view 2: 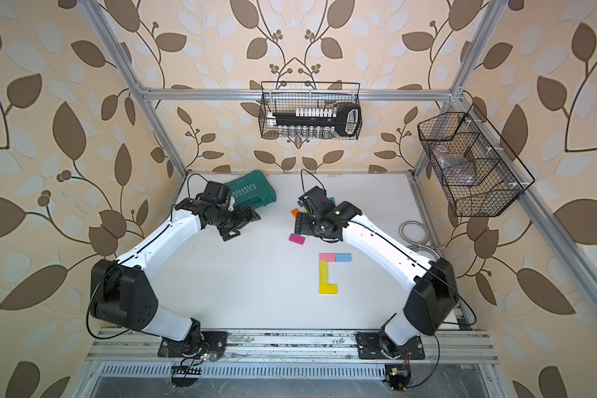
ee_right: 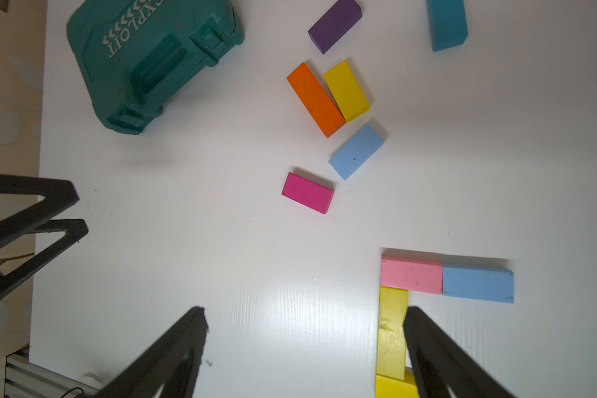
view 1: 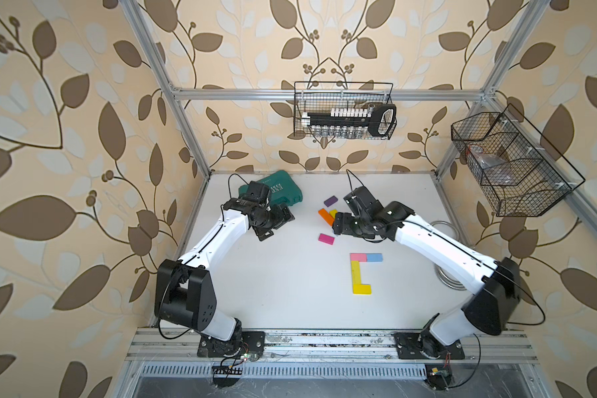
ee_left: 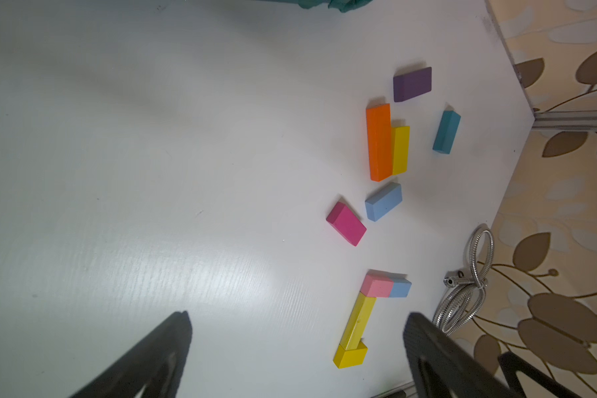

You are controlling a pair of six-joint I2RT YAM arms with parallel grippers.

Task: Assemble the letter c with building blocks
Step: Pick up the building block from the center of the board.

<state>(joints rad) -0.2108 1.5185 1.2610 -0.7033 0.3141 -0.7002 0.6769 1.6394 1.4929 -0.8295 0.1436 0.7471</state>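
Observation:
The magenta block (view 1: 326, 238) (ee_right: 307, 193) is loose, and the bare tabletop around it leaves room for fingers, so the robot's right gripper will come down open onto it next, with its fingers around both short ends.
Four building blocks lie joined in both top views: pink (view 1: 358, 257) and light blue (view 1: 374, 257) in a row, a long yellow (view 1: 356, 272) running toward the front, and a short yellow (view 1: 362, 288) at its end. Loose blocks lie behind them: magenta (view 1: 326, 238), orange (view 1: 325, 216), yellow (view 1: 333, 213), purple (view 1: 331, 201). The right wrist view also shows a light blue (ee_right: 356, 151) and a teal (ee_right: 447, 24) one. My right gripper (view 1: 336, 224) hovers open over the loose blocks, holding nothing. Further left, my left gripper (view 1: 277, 224) is open and empty.
A green plastic case (view 1: 276, 193) lies at the back left, just behind the left gripper. A coiled metal hose (view 1: 445, 234) lies by the table's right edge. Wire baskets hang on the back wall (view 1: 345, 113) and the right wall (view 1: 510, 165).

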